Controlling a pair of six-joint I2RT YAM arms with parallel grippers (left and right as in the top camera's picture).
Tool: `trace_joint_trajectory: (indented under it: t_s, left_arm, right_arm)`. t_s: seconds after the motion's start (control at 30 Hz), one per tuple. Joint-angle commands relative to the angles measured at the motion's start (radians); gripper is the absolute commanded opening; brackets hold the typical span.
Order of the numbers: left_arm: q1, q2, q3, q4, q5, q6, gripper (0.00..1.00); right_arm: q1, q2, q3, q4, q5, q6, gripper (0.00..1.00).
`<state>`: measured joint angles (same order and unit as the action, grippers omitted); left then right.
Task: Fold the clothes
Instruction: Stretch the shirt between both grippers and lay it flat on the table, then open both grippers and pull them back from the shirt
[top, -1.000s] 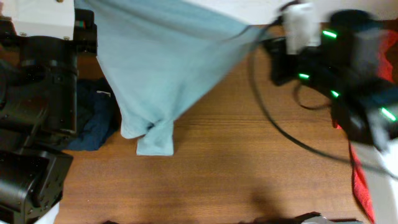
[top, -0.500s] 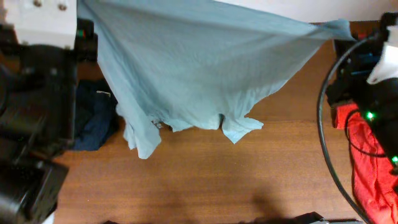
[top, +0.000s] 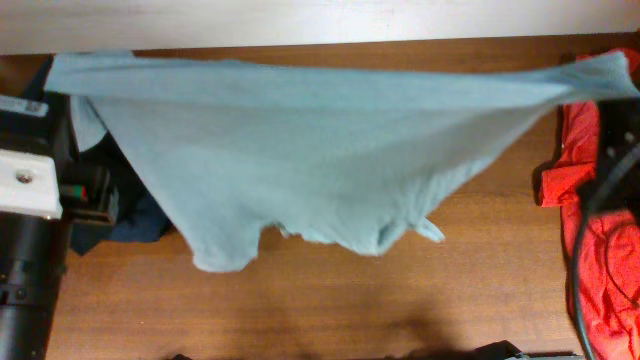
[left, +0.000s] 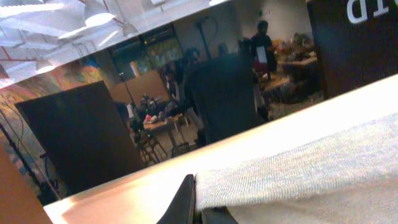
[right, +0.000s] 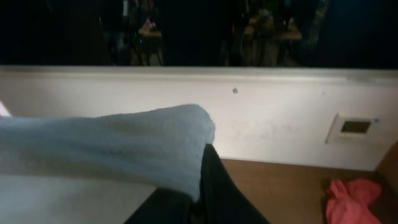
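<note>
My left gripper brings the shirt's corner outward and down onto the table's far strip (top: 240, 55) next and releases it. The shirt still hangs, with that strip below and outward of the gripper.
The pale grey-blue T-shirt (top: 320, 150) hangs stretched wide above the wooden table, held by its two top corners. In the overhead view the cloth hides both grippers at those corners. My left gripper (left: 198, 208) is shut on the shirt's left corner (left: 292, 168). My right gripper (right: 200, 193) is shut on the shirt's right corner (right: 112, 146). The shirt's lower edge dangles in uneven folds over the table's middle.
A dark navy garment (top: 140, 222) lies at the left beside the left arm's black base (top: 30, 270). A red-orange garment (top: 590, 220) lies along the right edge, also in the right wrist view (right: 351, 196). A black cable (top: 575, 250) runs over it. Bare wood (top: 330, 310) is in front.
Both arms have pulled apart and the right one has lifted, so the shirt went from a bunched drape at the left to a wide, taut spread across the table. Its hem rose off the wood.
</note>
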<state>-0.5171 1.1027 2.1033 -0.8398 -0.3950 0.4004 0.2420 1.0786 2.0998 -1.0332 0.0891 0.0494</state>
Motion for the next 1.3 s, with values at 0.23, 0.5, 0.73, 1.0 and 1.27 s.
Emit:
trace_joint_trajectory:
  t_s: [0.23,0.5,0.73,1.0,1.27]
  left_arm:
    - [0.000,0.013,0.024,-0.080,-0.031,-0.018,0.04]
    - [0.013,0.215,0.024,-0.089,-0.113,-0.017,0.04]
    - [0.154,0.516,0.024,-0.069,-0.090,-0.101,0.03]
    - [0.233,0.830,0.024,0.051,-0.012,-0.101,0.09]
    - [0.299,0.961,0.025,0.204,-0.045,-0.100,0.54]
  right_arm:
    - [-0.008,-0.006,0.115,-0.120,0.038,0.021,0.04]
    - [-0.008,0.176,0.114,-0.236,0.057,0.037,0.04]
    - [-0.008,0.438,0.114,-0.272,0.211,0.037,0.04]
    - [-0.075,0.749,0.114,-0.217,0.238,0.034,0.08]
    - [-0.229,0.887,0.114,-0.062,0.233,0.034,0.41]
